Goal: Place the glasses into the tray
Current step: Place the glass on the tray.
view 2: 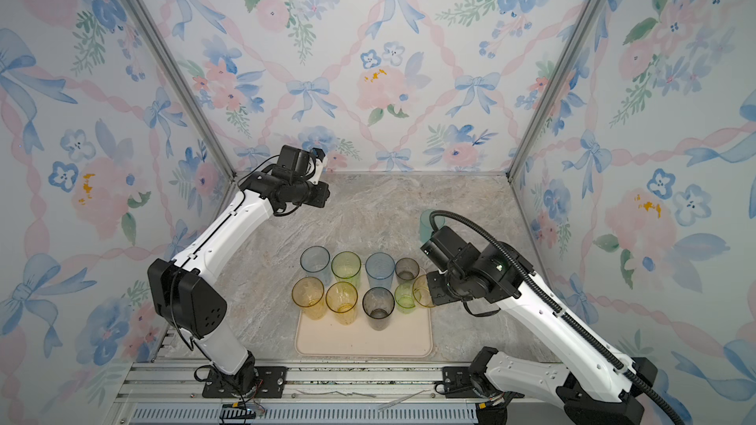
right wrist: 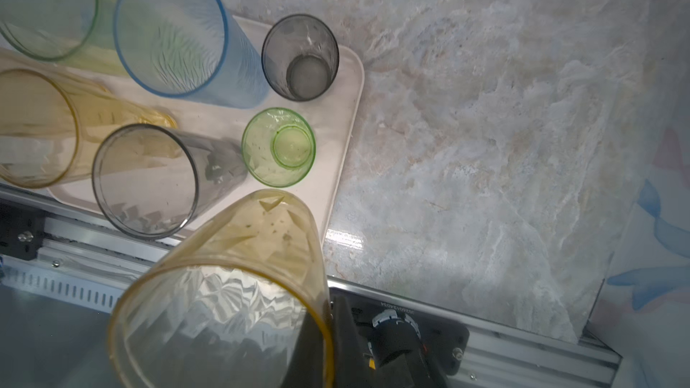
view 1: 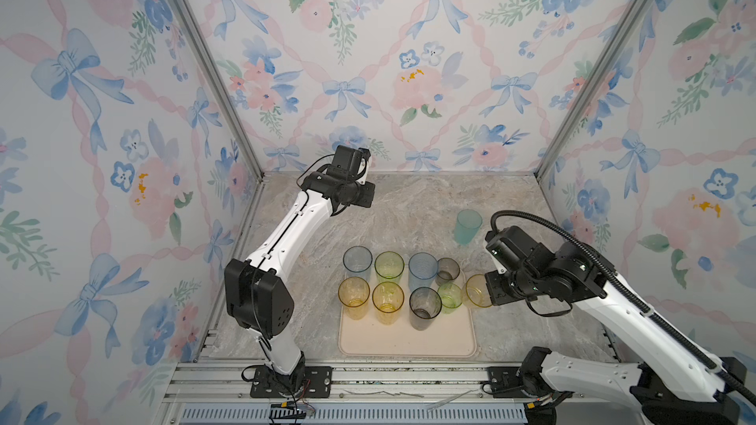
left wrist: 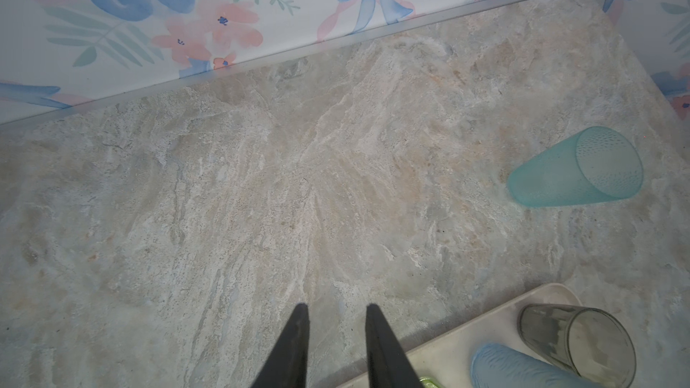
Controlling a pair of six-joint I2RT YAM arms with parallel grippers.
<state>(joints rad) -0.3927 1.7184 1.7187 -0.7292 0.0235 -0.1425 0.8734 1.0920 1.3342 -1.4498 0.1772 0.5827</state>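
I will next move my right gripper back and down over the tray's near corner (view 1: 455, 335) by the short green glass and let go of the amber glass, because that spot is empty.
The cream tray (view 1: 409, 341) lies at the front middle of the table and holds several tinted glasses in two rows. Among them are a tall blue one (view 1: 423, 271), a tall smoky grey one (view 1: 425, 307), a short grey one (right wrist: 300, 57) and a short green one (right wrist: 278, 146). My right gripper (right wrist: 328, 330) is shut on the rim of a short amber glass (right wrist: 231, 278), which hangs tilted over the tray's right edge (view 1: 476, 291). A teal glass (view 1: 467, 226) stands alone on the table behind the tray. My left gripper (left wrist: 338, 306) hovers open over bare table near the back wall.
The marble-look tabletop (view 1: 409, 206) is walled on three sides by flowered panels. An aluminium rail (view 1: 368, 382) with both arm bases runs along the front edge. The right arm's black cable hose (view 1: 572, 239) arcs above the table's right side.
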